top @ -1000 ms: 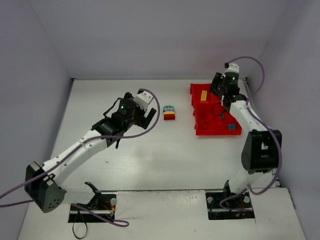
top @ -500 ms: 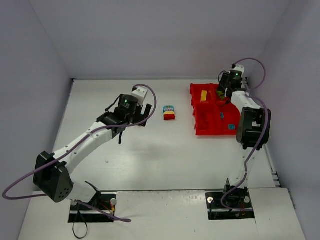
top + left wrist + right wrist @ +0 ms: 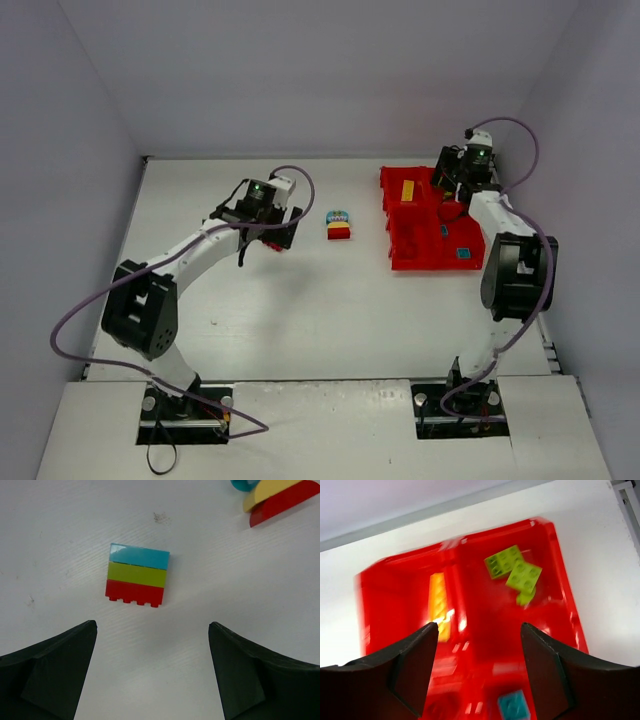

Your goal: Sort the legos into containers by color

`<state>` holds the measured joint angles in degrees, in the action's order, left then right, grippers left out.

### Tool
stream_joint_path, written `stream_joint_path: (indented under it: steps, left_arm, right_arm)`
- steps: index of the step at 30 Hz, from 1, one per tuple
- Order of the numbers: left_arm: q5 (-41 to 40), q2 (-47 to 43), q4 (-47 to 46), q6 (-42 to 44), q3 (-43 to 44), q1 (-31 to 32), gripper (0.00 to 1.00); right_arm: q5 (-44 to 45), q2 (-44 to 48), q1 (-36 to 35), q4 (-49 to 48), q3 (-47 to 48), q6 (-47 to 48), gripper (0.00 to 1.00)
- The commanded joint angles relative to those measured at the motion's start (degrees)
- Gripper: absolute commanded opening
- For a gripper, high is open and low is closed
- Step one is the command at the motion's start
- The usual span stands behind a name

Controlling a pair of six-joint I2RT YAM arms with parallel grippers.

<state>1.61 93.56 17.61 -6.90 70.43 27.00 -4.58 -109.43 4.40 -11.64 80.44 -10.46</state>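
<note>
I need to lower my left gripper around the teal, green and red stack, then close across the ends of the stack's lower layers.
A stack of teal, green and red legos (image 3: 136,575) lies on the white table just ahead of my open, empty left gripper (image 3: 152,680). In the top view the left gripper (image 3: 272,238) hides all but the red part of that stack. A second stack, teal over yellow over red (image 3: 339,227), sits to its right and shows at the top right of the left wrist view (image 3: 274,496). My right gripper (image 3: 477,677) is open and empty above the red tray (image 3: 405,262). The tray (image 3: 380,610) holds green bricks (image 3: 515,571), a yellow brick (image 3: 438,605) and a teal brick (image 3: 513,705).
Grey walls enclose the table on the left, back and right. The tray stands near the right wall. The yellow brick (image 3: 408,190) lies in the tray's far left bin and a teal brick (image 3: 463,254) in its near right bin.
My left gripper has moved a little left, away from the teal-yellow-red stack, as its arm swung round. My right arm has stretched out, its gripper staying over the tray's far side.
</note>
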Motion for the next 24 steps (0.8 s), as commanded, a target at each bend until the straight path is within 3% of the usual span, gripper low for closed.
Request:
stream_joint_path:
  steps: [1,7,13,24]
  left_arm:
    - [4.4,1.9,0.1,4.9,6.7,-3.5,0.86]
    - [5.5,9.1,3.5,10.3,13.2,-4.6,0.86]
    - [6.7,15.8,5.9,12.3,17.6,-4.7,0.86]
    - [5.2,20.7,5.9,11.6,17.3,-4.7,0.86]
  right_arm:
    - [-5.5,12.7,-0.9,-3.8,-4.7,-1.7,0.63]
    - [-9.3,26.8,-2.6,-4.8,-15.8,-3.1,0.64]
    - [-11.2,35.1,-3.0,-5.1,-21.3,-4.5,0.64]
    - [-13.9,35.9,-3.2,-5.5,-23.4,-5.5,0.64]
